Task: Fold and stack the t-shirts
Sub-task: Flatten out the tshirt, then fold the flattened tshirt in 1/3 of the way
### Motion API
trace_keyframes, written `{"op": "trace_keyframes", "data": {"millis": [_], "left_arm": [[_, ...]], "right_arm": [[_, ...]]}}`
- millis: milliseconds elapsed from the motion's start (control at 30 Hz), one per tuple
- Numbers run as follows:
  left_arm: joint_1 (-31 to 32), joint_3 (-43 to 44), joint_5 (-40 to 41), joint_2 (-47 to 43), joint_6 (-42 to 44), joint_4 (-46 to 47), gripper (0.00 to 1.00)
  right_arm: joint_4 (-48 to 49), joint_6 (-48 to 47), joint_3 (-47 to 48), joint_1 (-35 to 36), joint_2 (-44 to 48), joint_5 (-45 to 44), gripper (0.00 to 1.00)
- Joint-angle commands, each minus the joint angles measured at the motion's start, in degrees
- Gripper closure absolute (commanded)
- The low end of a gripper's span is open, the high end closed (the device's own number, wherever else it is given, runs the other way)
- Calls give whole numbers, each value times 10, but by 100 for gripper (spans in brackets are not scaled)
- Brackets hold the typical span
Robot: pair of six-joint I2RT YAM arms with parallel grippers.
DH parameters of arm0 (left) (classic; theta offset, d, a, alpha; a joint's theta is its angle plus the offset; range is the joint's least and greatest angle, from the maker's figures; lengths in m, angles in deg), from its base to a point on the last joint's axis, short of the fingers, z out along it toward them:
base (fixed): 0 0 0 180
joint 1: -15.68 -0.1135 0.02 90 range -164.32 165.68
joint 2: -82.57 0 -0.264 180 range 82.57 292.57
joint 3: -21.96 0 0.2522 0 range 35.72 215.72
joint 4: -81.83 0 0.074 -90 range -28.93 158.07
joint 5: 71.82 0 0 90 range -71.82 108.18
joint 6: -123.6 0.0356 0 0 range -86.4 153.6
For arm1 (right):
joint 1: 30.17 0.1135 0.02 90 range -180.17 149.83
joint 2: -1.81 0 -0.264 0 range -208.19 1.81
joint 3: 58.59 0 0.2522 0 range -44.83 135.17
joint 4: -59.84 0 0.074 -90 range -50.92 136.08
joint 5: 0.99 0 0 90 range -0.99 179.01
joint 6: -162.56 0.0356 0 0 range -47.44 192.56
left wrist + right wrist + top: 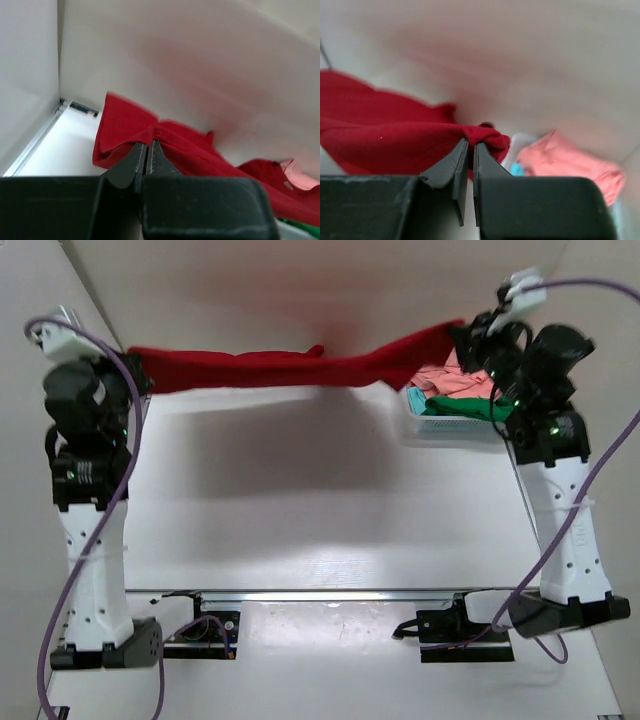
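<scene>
Next, the left gripper draws the red t-shirt's end back and down to release it, since the tabletop's near side lies bare below and back of the gripper.
The dark red t-shirt (290,368) hangs stretched in the air across the far side of the table, held at both ends. My left gripper (135,358) is shut on its left end; the wrist view shows a seam of the red shirt (165,145) pinched at my left gripper's (148,142) tips. My right gripper (462,340) is shut on the right end, with a bunched knot of the red shirt (395,140) caught in my right gripper (471,142). A salmon pink t-shirt (455,380) and a green t-shirt (465,408) lie at the far right.
A white plastic lattice basket (425,425) holds the pink and green shirts at the far right, below my right wrist. White walls close in the table's far and left sides. A metal rail (330,595) runs along the near edge between the arm bases.
</scene>
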Motion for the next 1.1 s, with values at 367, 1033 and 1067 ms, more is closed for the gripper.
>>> {"op": "trace_keyframes", "data": {"millis": [367,1033,1067], "left_arm": [[8,-537,-9,-247,-97,-32,97],[38,-690,16,-357,-271,-184,97],[37,-690,23,-356,-276,-189,97]], "right_arm": [[-56,189,-534,19,271,-15,99],[-97,190,-613,33,194,70,100],[-92,187,-607,31,177,72,100]]}}
